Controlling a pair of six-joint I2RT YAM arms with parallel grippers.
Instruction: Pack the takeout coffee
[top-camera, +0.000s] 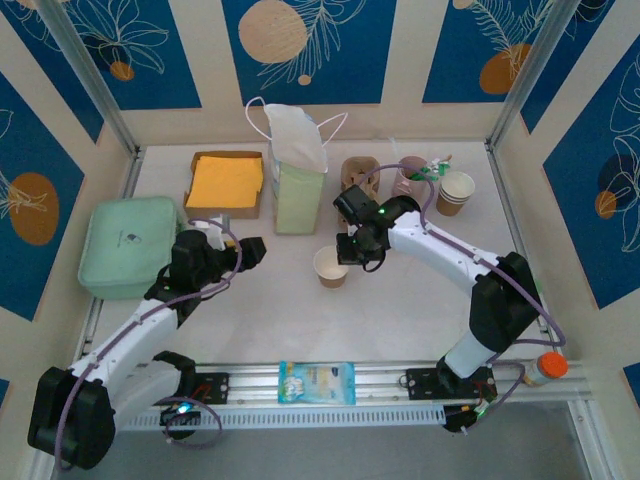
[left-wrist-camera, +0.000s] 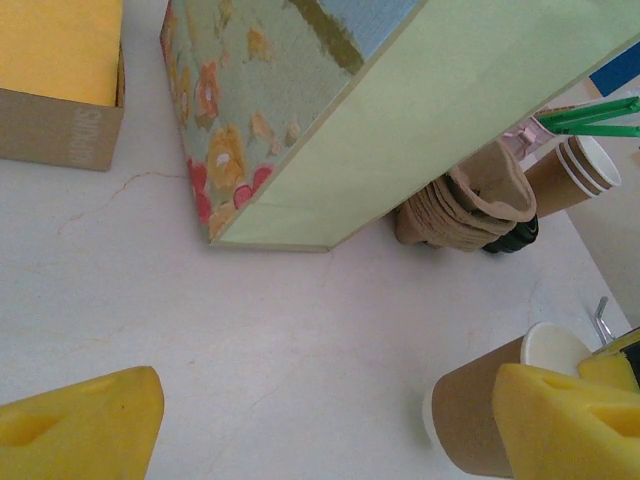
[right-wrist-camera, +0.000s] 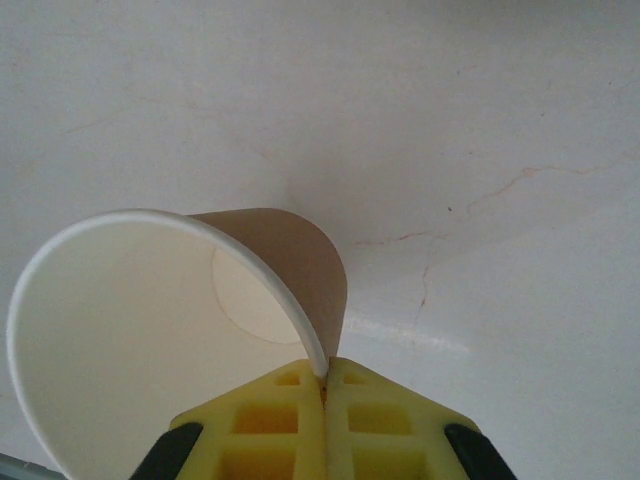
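Note:
My right gripper holds the cup's rim, and bare tabletop is directly below it. Next, it will move gently down a little and away from my left gripper, then open to let go of the cup's rim.
The takeout coffee is out of view. A lidless brown paper cup (top-camera: 331, 266) with a cream rim stands on the white table in front of the tall pale green paper bag (top-camera: 298, 190). My right gripper (top-camera: 352, 250) is shut on this cup's rim, pinching the wall (right-wrist-camera: 300, 270) between its yellow fingers (right-wrist-camera: 270, 420); the gripper (right-wrist-camera: 325, 372) sits at the right edge of the cup, which is empty inside. My left gripper (top-camera: 250, 250) hovers left of the cup, open, with bare table between its jaws (left-wrist-camera: 330, 430). The cup (left-wrist-camera: 480, 410) stands beside its right finger (left-wrist-camera: 570, 420).
The floral-sided bag (left-wrist-camera: 400, 110) stands upright ahead of the left gripper. A cardboard box of yellow napkins (top-camera: 225, 182) and a mint case (top-camera: 130, 245) lie to the left. Stacked cup carriers (top-camera: 358, 175), a pink utensil cup (top-camera: 412, 175) and stacked paper cups (top-camera: 456, 190) are at the back right.

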